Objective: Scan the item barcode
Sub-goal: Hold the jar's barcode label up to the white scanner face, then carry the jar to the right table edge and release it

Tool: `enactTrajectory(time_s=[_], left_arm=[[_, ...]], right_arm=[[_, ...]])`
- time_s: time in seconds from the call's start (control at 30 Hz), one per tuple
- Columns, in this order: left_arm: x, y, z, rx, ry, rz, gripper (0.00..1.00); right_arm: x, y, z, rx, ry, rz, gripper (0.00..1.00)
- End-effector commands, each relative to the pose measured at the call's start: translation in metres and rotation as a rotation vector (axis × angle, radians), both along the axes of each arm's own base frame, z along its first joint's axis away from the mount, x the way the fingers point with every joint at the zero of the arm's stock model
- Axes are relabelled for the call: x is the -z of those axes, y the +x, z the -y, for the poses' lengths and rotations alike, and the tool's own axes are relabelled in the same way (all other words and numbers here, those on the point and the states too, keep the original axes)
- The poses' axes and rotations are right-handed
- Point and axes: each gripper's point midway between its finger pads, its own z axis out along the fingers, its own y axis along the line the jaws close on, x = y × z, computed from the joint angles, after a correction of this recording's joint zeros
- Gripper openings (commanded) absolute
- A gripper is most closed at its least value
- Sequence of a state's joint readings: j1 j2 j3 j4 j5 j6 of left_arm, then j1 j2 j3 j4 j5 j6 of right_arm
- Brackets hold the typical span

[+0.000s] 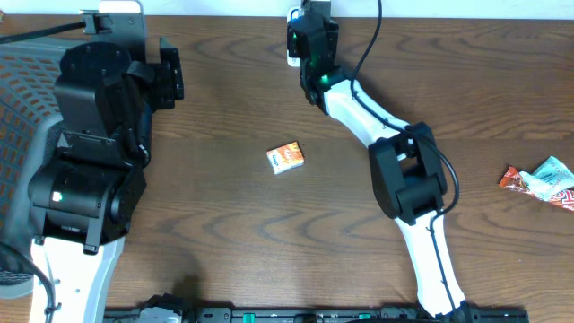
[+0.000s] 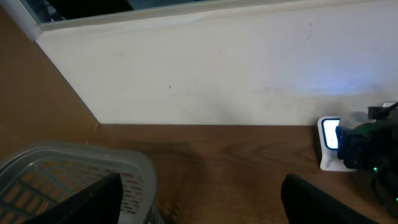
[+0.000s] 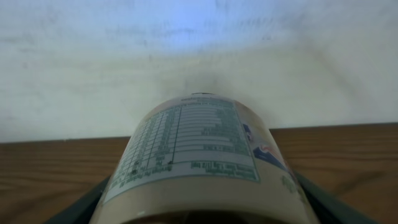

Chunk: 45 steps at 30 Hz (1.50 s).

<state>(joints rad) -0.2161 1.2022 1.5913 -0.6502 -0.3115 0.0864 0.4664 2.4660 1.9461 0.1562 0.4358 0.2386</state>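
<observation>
My right gripper leaves the scanner next, lowers to the bare tabletop by the snack packet, on the right in the overhead view, and releases the item there.
My right gripper point(image 3: 199, 214) is shut on the item point(image 3: 193, 155), a pale round container lying lengthwise between the fingers. Its printed table label faces up; no barcode shows. It points at a white wall lit by a bluish glow. From overhead, the right gripper point(image 1: 309, 45) sits at the table's far edge beside the white scanner point(image 1: 293, 40), with the item hidden under it. The left wrist view shows the scanner point(image 2: 329, 142) glowing blue-white. My left gripper point(image 1: 172, 72) is open with nothing in it at the far left, and its dark fingers point(image 2: 81, 202) stand wide apart.
A grey basket point(image 1: 22, 99) with grey mesh stands at the left edge, and its rim point(image 2: 93, 158) is just under the left gripper. A small orange box point(image 1: 286, 158) lies mid-table. A red and white snack packet point(image 1: 543, 179) lies at the right edge.
</observation>
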Motion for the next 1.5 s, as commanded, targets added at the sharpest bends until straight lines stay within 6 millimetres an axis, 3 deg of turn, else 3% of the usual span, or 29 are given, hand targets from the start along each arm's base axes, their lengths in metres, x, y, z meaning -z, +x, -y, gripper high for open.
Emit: enactTrajectory(time_s=[0.0, 0.27, 0.43, 0.53, 0.63, 0.8, 1.0, 1.23, 1.33, 1.47], left_arm=[[0.004, 0.001, 0.001, 0.02, 0.036, -0.016, 0.82], [0.005, 0.001, 0.001, 0.021, 0.04, -0.019, 0.82], [0.005, 0.001, 0.001, 0.034, 0.077, -0.025, 0.82], [0.003, 0.001, 0.001, 0.038, 0.087, -0.018, 0.82], [0.0, 0.0, 0.001, 0.037, 0.085, -0.006, 0.82], [-0.005, -0.001, 0.001, 0.038, 0.08, 0.014, 0.82], [-0.01, 0.0, 0.002, 0.015, -0.007, 0.046, 0.82], [-0.01, 0.002, 0.014, 0.082, -0.042, 0.047, 0.82], [-0.009, 0.002, 0.02, 0.112, -0.051, 0.044, 0.82], [-0.009, 0.002, 0.02, 0.111, -0.05, 0.044, 0.82]], right_arm=[[0.011, 0.004, 0.003, 0.017, -0.011, 0.016, 0.38], [-0.005, 0.007, 0.0, 0.015, 0.014, 0.067, 0.38], [-0.052, -0.002, 0.005, 0.009, -0.001, 0.071, 0.38], [-0.082, -0.019, 0.021, 0.02, -0.034, 0.006, 0.35], [-0.102, -0.046, 0.059, 0.053, -0.093, -0.12, 0.36], [-0.101, -0.1, 0.153, 0.204, -0.117, -0.392, 0.43], [-0.047, -0.16, 0.256, 0.313, 0.031, -0.779, 0.4], [-0.004, -0.2, 0.384, 0.54, 0.203, -0.938, 0.44], [0.016, -0.214, 0.421, 0.602, 0.287, -0.975, 0.43], [0.044, -0.228, 0.455, 0.669, 0.35, -1.017, 0.42]])
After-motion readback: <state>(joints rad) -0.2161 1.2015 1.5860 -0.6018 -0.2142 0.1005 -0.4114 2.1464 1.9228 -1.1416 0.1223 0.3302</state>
